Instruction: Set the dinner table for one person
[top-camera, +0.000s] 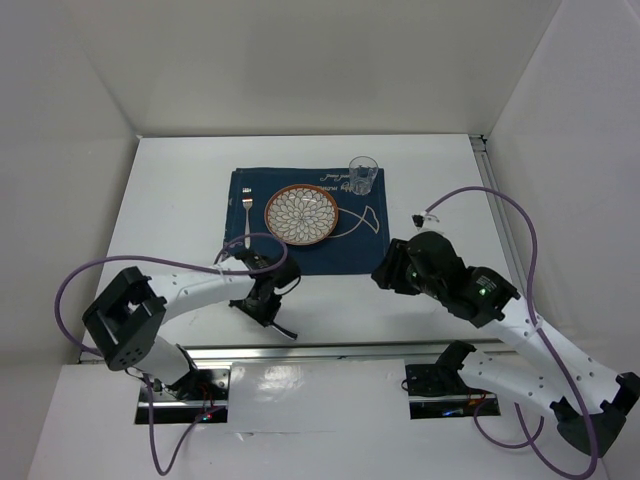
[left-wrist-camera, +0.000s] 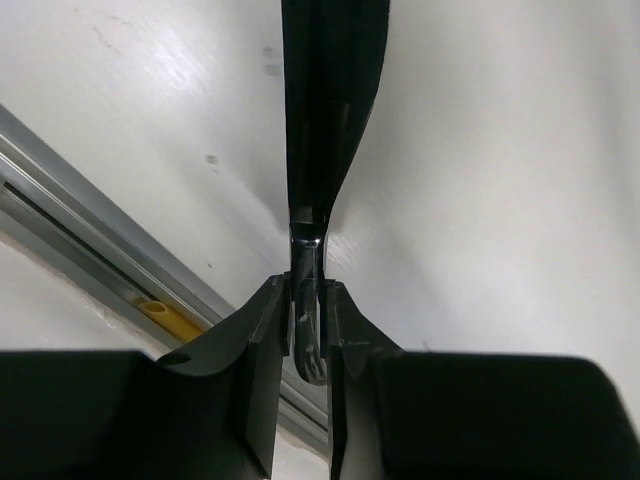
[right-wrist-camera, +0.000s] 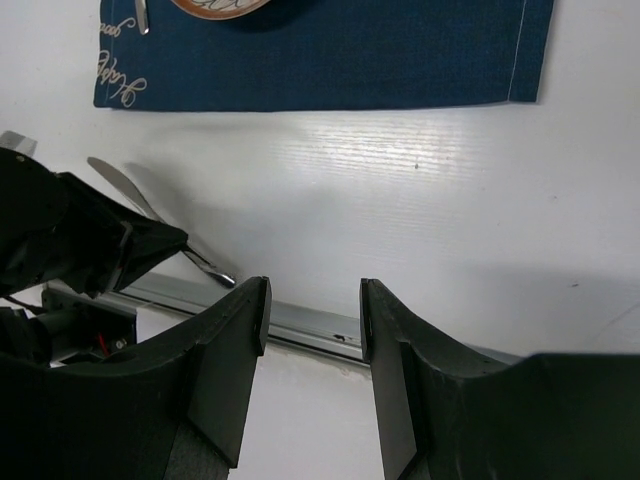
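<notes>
My left gripper will carry the knife (left-wrist-camera: 325, 100) outward and right in the top view, then lower and release it on the bare mat opposite the fork.
On the white dinner table (top-camera: 170, 210) lies a navy placemat (top-camera: 330, 255). A patterned plate (top-camera: 302, 214) sits on the mat with a fork (top-camera: 246, 215) to its left and a clear glass (top-camera: 362, 176) at its back right. My left gripper (top-camera: 268, 305) (left-wrist-camera: 308, 300) is near the table's front edge, shut on the handle of a metal knife (left-wrist-camera: 325, 100) (right-wrist-camera: 118, 180). The blade points away from the fingers, low over the table. My right gripper (top-camera: 385, 270) (right-wrist-camera: 314, 300) hangs open and holds nothing, right of the placemat's front corner.
A metal rail (left-wrist-camera: 90, 230) (right-wrist-camera: 300, 325) runs along the table's front edge, just below both grippers. White walls enclose the table at the back and sides. The placemat's front edge (right-wrist-camera: 330, 60) lies beyond the right gripper.
</notes>
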